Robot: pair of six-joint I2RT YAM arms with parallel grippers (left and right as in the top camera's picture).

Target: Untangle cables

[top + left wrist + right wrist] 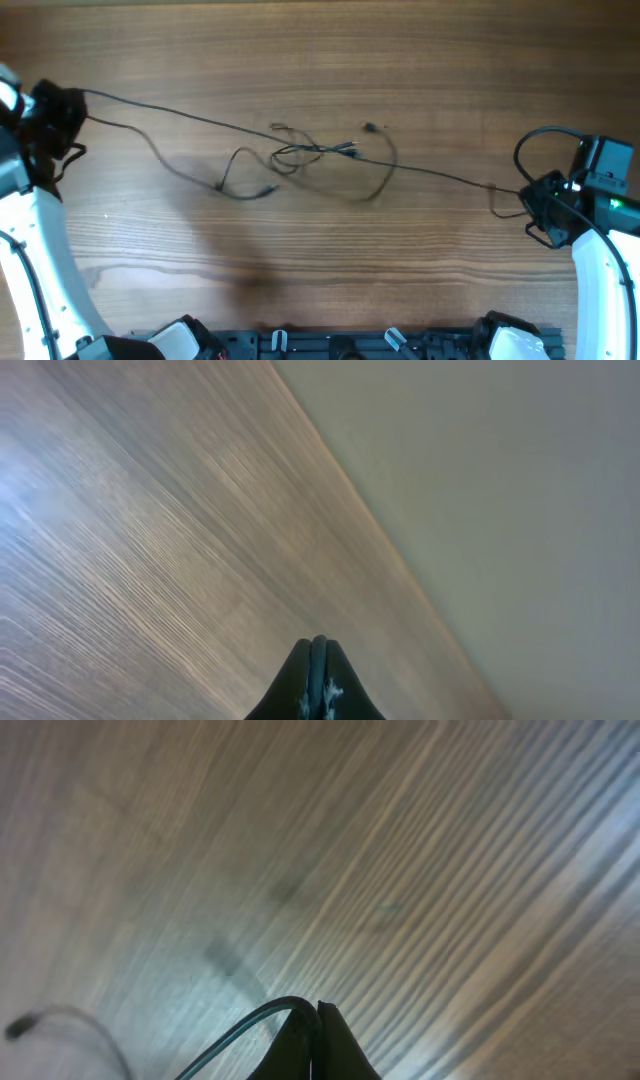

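The robot's left gripper needs to pull outward, away from the knot (300, 152), and then lower to release the cables, because the bare far tabletop is outward and below it.
Several thin black cables lie across the wooden table, tangled into a loose knot (300, 152) at the middle. One long cable (180, 113) runs taut from the far left to the far right, passing through the knot. My left gripper (72, 108) (318, 643) is shut at the left end, with a dark strand pinched between its fingertips. My right gripper (524, 196) (318, 1008) is shut on the other end, and the cable (245, 1023) curves out of its jaws to the left. Loose ends with small plugs (372, 127) trail around the knot.
The right arm's own thicker black cable (528, 146) loops above its wrist. Both white arms reach in from the front corners, their bases (340, 345) along the near edge. In the left wrist view the table's edge (400, 560) meets a pale wall.
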